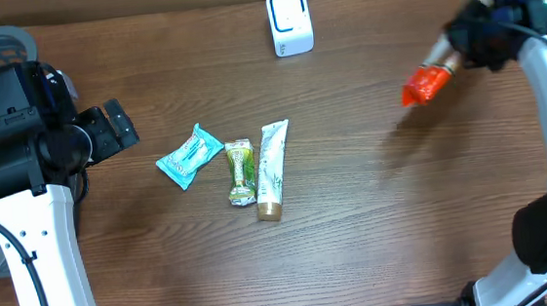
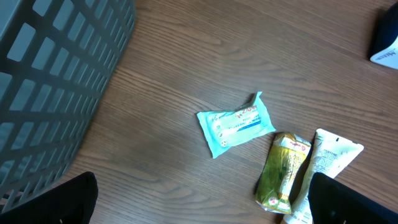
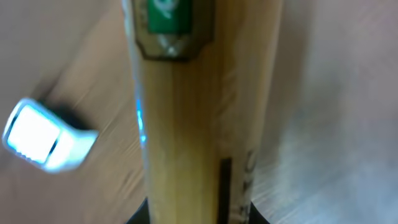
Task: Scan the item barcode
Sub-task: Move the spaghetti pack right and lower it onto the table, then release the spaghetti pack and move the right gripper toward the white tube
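Note:
My right gripper lowers next, drawing slightly back, and releases the long tan item on the bare tabletop below the gripper, clear of the packets.
My right gripper is shut on a long tan item with an orange-red end, held above the table at the far right. In the right wrist view the item fills the middle, yellowish with a green label, and runs down between the gripper's dark fingers. The white barcode scanner stands at the back centre, left of the held item, and shows blurred as the scanner in the right wrist view. My left gripper stands open and empty at the left; in its wrist view, its fingers frame wood, with a green packet and a white tube by the right finger.
A teal packet, a green packet and a white tube lie together mid-table; the teal packet, green packet and tube also show in the left wrist view. A grey basket stands at the far left.

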`<state>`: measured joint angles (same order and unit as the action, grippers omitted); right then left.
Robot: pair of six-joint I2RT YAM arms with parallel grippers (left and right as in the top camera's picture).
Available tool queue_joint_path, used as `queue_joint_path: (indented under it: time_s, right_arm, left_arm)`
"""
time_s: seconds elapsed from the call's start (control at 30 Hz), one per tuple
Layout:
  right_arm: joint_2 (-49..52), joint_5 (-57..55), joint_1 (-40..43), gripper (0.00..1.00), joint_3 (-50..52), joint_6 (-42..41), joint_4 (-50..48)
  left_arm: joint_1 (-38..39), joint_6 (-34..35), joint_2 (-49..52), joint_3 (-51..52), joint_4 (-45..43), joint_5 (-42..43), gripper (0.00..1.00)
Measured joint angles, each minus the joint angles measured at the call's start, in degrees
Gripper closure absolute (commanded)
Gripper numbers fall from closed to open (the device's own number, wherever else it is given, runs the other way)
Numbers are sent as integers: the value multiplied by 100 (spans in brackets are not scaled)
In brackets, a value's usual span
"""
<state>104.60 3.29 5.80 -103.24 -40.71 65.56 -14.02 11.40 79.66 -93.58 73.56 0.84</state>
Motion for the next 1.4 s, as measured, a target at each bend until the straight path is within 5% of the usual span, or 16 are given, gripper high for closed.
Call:
queue_joint_path:
  time_s: [0.3, 0.57, 0.6, 0.67, 0.7, 0.73, 1.13, 1.4]
  right_arm:
    - [17, -297, 634, 96, 2144, -2354, -1272]
    - [70, -706, 726, 96, 2955, -2944, -2229]
    - [70, -791, 728, 79, 2959, -2966, -2256]
    - [70, -868, 728, 18, 2959, -2940, -2286]
    - [70, -914, 728, 4, 2959, -2885, -2277]
    - [68, -962, 728, 0, 2959, -2778, -2258]
    - [59, -28, 726, 1, 2850, -17, -1403]
    - [-55, 1357, 188, 9, 1792, 1510, -481]
  left_arm:
    - [0, 0, 0, 0, 2, 0, 0]
    - [0, 0, 0, 0, 0, 0, 0]
    - [0, 2, 0, 0, 0, 0, 1]
    - [0, 0, 2, 0, 0, 0, 0]
    - [0, 0, 0, 0, 0, 0, 1]
    - [0, 0, 0, 0, 0, 0, 0]
    - [0, 0, 0, 0, 2, 0, 0]
    - [0, 0, 0, 0, 0, 0, 0]
